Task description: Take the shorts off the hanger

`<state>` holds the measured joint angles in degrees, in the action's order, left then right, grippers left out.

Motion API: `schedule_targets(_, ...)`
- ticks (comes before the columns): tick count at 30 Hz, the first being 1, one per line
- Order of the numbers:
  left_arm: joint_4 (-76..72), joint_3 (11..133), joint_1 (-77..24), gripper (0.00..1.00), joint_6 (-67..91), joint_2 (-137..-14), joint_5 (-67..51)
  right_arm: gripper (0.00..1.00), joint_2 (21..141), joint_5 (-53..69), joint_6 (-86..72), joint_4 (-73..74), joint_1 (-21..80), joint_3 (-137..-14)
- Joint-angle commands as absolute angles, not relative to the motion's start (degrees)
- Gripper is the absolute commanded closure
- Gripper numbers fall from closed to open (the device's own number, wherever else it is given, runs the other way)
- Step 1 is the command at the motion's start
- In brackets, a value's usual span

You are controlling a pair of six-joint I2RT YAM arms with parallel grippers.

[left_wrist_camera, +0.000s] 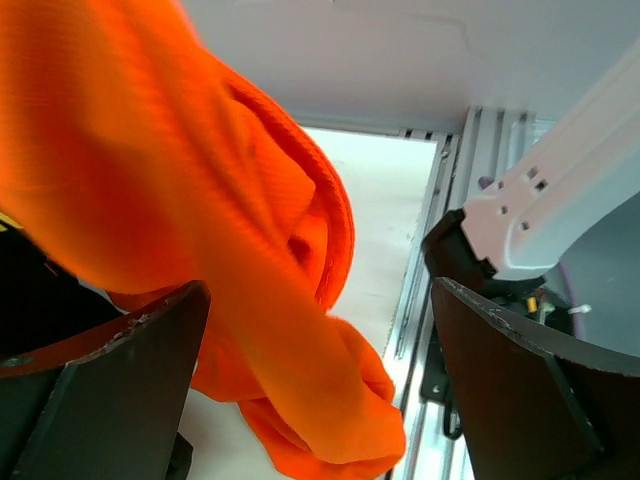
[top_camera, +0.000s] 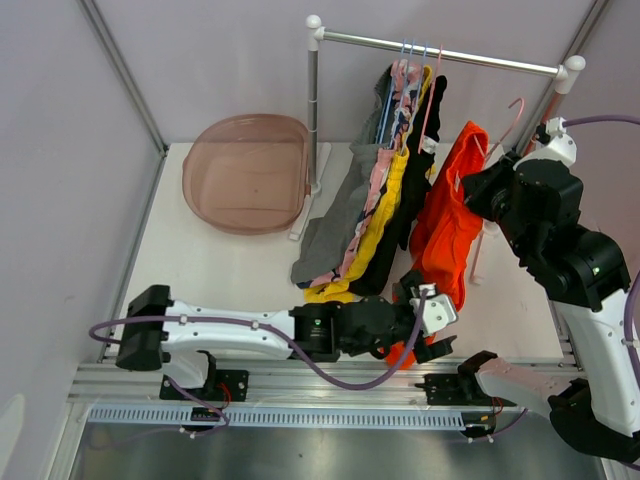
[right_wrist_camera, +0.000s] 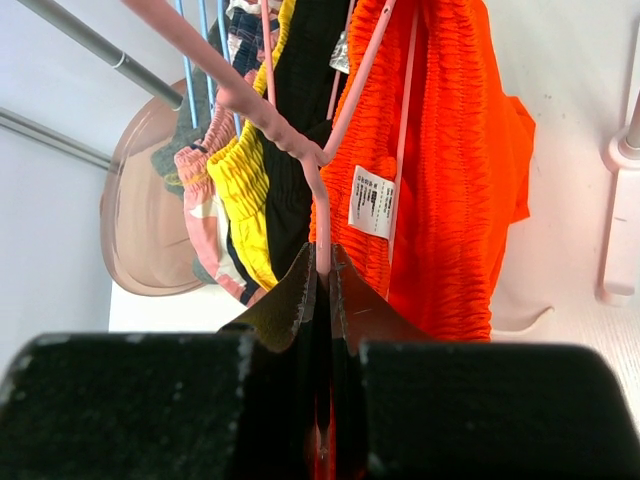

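Note:
My left gripper has its fingers spread. It should next push outward onto the orange shorts' lower part (top_camera: 442, 287) (left_wrist_camera: 287, 345), then close on the cloth between its fingers.
The orange shorts (top_camera: 450, 215) hang on a pink hanger (top_camera: 478, 255) that is off the rail. My right gripper (top_camera: 482, 190) is shut on the hanger's wire, as the right wrist view shows: gripper (right_wrist_camera: 327, 265), hanger (right_wrist_camera: 318, 190), orange shorts (right_wrist_camera: 450, 150). My left gripper (top_camera: 428, 322) is open at the shorts' lower end. In the left wrist view, the orange cloth (left_wrist_camera: 290, 330) lies between its spread fingers (left_wrist_camera: 110, 390). The grey (top_camera: 335, 225), pink patterned (top_camera: 372, 200), yellow (top_camera: 378, 235) and black (top_camera: 412, 205) shorts hang from the rail.
A clothes rack stands at the back, with a rail (top_camera: 470, 55) and a white post (top_camera: 313, 100). A translucent pink basin (top_camera: 245, 172) sits at the back left. An aluminium base rail (top_camera: 320, 385) runs along the near edge.

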<state>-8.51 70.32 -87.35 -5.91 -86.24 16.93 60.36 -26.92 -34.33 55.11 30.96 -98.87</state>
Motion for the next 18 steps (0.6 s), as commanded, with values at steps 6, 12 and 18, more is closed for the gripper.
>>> schedule_targets(6,-11.51,77.43,-82.62,0.24,-7.21,-91.41,17.67,1.0,57.83,-27.51,-35.68,52.64,31.2,-99.14)
schedule_targets(12,-10.2,76.03,-83.05,1.0,-4.93,-88.51,19.25,1.0,57.74,-28.74,-34.37,52.91,31.29,-99.49)
schedule_targets(18,-9.23,66.4,-88.92,1.0,-0.53,-79.29,22.66,1.0,60.46,-32.68,-31.12,52.38,31.2,-102.03)
